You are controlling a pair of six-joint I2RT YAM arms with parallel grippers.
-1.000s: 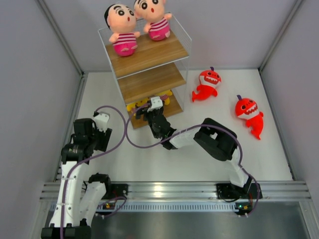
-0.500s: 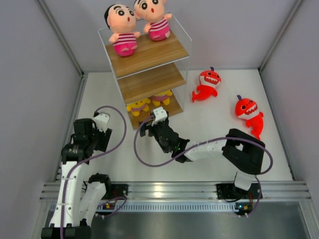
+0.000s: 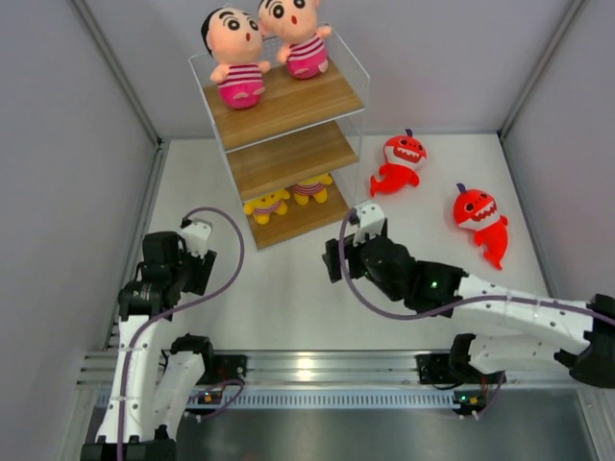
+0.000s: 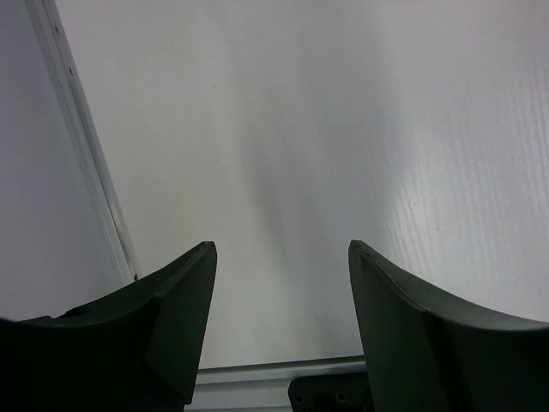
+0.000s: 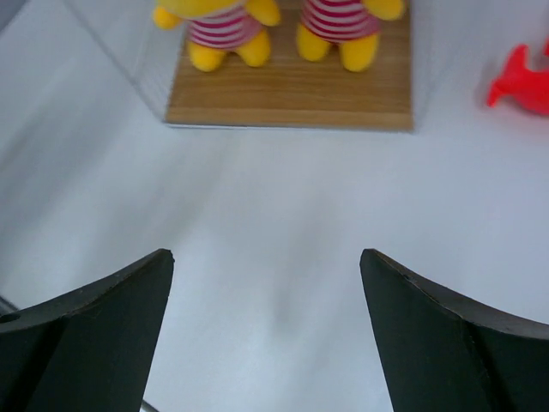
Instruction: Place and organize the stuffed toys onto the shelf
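Note:
The shelf's middle board is empty, so my right gripper will move away from the shelf (image 3: 288, 106) next and go down onto the nearer shark's tail.
The shelf (image 3: 288, 106) stands at the back of the table. Two boy dolls (image 3: 238, 60) (image 3: 296, 36) sit on its top board. Two yellow dolls (image 3: 267, 204) (image 3: 309, 188) sit side by side on the bottom board (image 5: 292, 90), also seen as a left doll (image 5: 221, 26) and a right doll (image 5: 347, 21). Two red sharks (image 3: 399, 163) (image 3: 480, 219) lie on the table to the right of the shelf. My right gripper (image 3: 348, 246) (image 5: 266, 253) hangs open and empty in front of the shelf, apart from it. My left gripper (image 3: 197, 264) (image 4: 281, 249) is open and empty at the near left.
The shelf's middle board (image 3: 293, 154) holds nothing. Grey walls close the table on the left, back and right. A metal rail (image 3: 327, 365) runs along the near edge by the arm bases. One shark's tail (image 5: 523, 81) shows at the right edge of the right wrist view.
My right gripper has pulled back out of the bottom tier and swung right and nearer, still open. Both yellow dolls stay on the bottom board. The left arm has not moved.

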